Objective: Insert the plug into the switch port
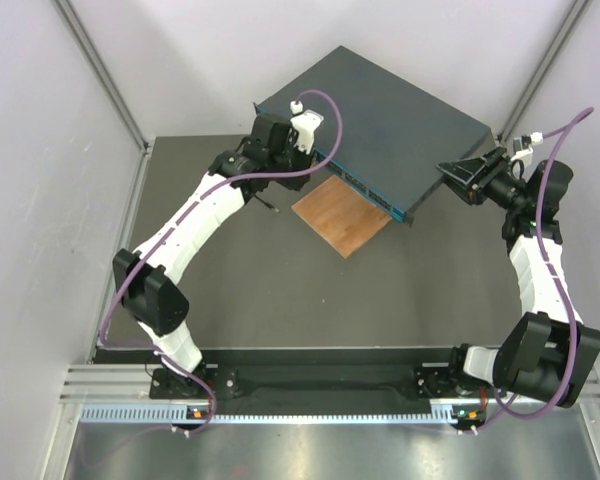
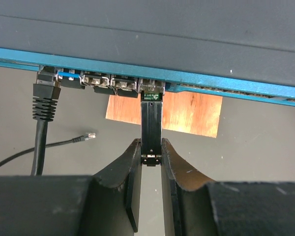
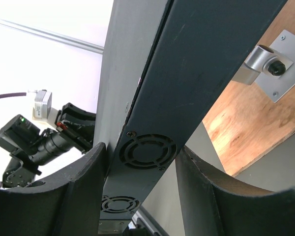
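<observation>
My left gripper should push toward the switch next and drive the black plug deeper into the port (image 2: 151, 87) before letting it go, because the plug's green-labelled tip still shows outside.
The switch (image 1: 390, 120) is a flat dark blue-grey box raised above the back of the table, its teal front face (image 2: 88, 61) turned toward my left arm. My left gripper (image 2: 151, 153) (image 1: 310, 148) is shut on a slim black plug (image 2: 151, 125). The plug's green-labelled tip sits at the mouth of a port (image 2: 151, 87) in the socket row; how deep it goes is hidden. My right gripper (image 3: 142, 160) (image 1: 458, 172) is shut across the switch's right side panel (image 3: 187, 59), with a fan vent (image 3: 147, 151) between its fingers.
A black cable (image 2: 43, 105) is plugged into the leftmost socket. A loose cable end (image 2: 90, 135) lies on the dark table. A thin wooden board (image 1: 342, 215) lies well below and in front of the switch's front edge. Grey walls enclose the table.
</observation>
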